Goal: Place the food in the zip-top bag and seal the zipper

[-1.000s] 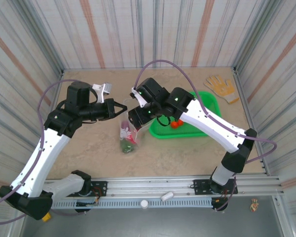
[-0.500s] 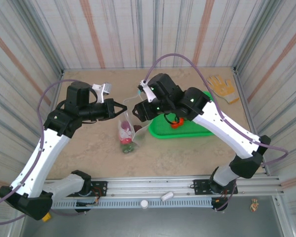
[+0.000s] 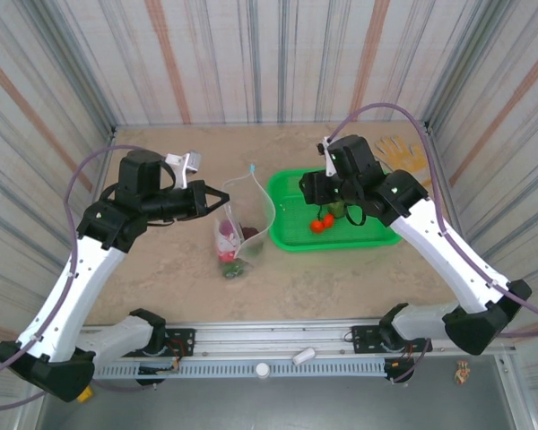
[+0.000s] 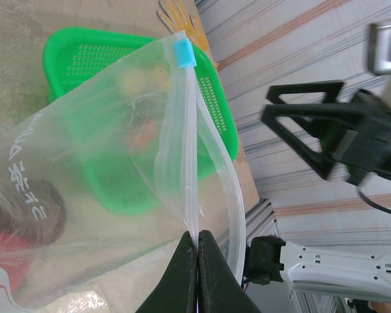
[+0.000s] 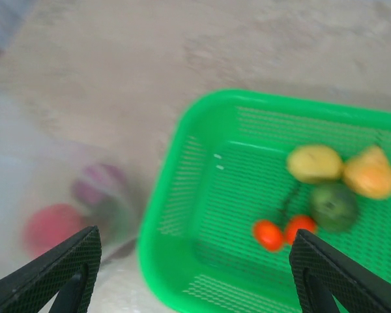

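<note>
Next, my open right gripper needs to move down into the basket onto the green piece (image 5: pixel 333 205) beside the cherries, since that piece lies well below its empty fingers.
The zip-top bag (image 3: pixel 244 224) hangs open from my left gripper (image 3: pixel 226 193), which is shut on one side of its mouth strip (image 4: pixel 197 228). The light blue slider (image 4: pixel 183 53) of the zipper sits at the far end of the mouth. Red, magenta and green food (image 3: pixel 229 253) lies in the bag's bottom. My right gripper (image 5: pixel 194 238) is open and holds nothing, above the left half of the green basket (image 5: pixel 163 215). In the basket lie a yellow piece (image 5: pixel 315 163), an orange piece (image 5: pixel 370 173), a green piece (image 5: pixel 333 205) and two red cherries (image 5: pixel 283 231).
The green basket (image 3: pixel 287 237) stands just right of the bag. A tan glove (image 3: pixel 403 154) lies in the far right corner. Striped walls close in the table on three sides, and a metal rail runs along the near edge.
My right arm has swung right, from over the bag's mouth to above the basket. The left gripper has kept still with the bag's rim in it.
</note>
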{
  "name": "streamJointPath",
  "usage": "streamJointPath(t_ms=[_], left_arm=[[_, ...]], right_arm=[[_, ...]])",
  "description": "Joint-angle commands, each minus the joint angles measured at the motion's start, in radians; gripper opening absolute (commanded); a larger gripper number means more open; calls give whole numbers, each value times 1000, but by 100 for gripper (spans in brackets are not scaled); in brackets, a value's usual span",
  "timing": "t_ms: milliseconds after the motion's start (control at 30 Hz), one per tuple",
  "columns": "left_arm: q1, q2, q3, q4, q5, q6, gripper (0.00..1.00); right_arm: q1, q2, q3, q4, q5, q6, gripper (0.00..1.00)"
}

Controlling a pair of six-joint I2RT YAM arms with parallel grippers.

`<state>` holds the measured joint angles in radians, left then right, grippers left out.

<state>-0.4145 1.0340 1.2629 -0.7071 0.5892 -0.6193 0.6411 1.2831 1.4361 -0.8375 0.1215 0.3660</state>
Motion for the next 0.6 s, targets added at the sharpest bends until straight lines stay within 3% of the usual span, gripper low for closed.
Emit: streamJointPath(t_ms=[0, 233, 567], left_arm=[[2, -25, 6, -1, 1, 29, 0], [2, -24, -8, 5, 11, 39, 0], [2, -10, -31, 29, 44, 41, 0]], right_arm=[[-42, 13, -84, 16, 56, 21, 79], [-104, 123, -178, 34, 144, -4, 82], [-203, 314, -193, 134, 77, 4, 83]])
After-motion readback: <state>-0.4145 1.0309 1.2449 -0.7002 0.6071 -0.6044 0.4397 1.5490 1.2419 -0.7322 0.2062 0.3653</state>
